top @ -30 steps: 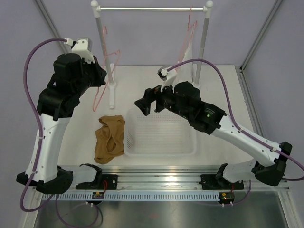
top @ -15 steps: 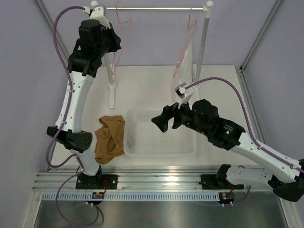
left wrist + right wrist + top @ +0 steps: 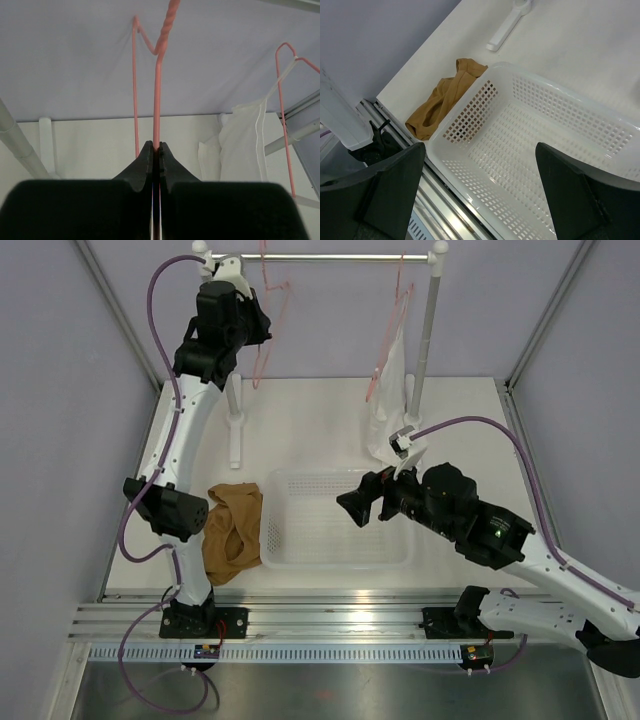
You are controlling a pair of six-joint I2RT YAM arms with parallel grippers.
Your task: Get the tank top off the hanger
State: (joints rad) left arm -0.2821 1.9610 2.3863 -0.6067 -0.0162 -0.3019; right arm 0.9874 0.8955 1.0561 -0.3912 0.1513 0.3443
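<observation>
The tank top's crumpled middle is below my right gripper and to its left in the top view, so I should move across the side of the basket and go down onto it.
The tan tank top (image 3: 232, 532) lies crumpled on the table, left of the white basket, off the hanger; the right wrist view shows the tank top (image 3: 442, 100) against the basket wall. My left gripper (image 3: 260, 328) is raised high by the rail, shut on the bare pink hanger (image 3: 257, 372). In the left wrist view the left gripper (image 3: 156, 148) pinches the hanger's wire (image 3: 157, 100) below its twisted neck. My right gripper (image 3: 356, 508) hovers open above the basket, and the right gripper (image 3: 480, 147) holds nothing.
A white perforated basket (image 3: 290, 550) sits at table centre, its wall (image 3: 470, 112) beside the tank top. A silver rail (image 3: 330, 257) on white posts spans the back. A second pink hanger with a white garment (image 3: 388, 390) hangs at the rail's right end.
My left arm has carried the bare hanger across to the rail. The right arm has drawn back to the right, over the basket. The tank top has not moved.
</observation>
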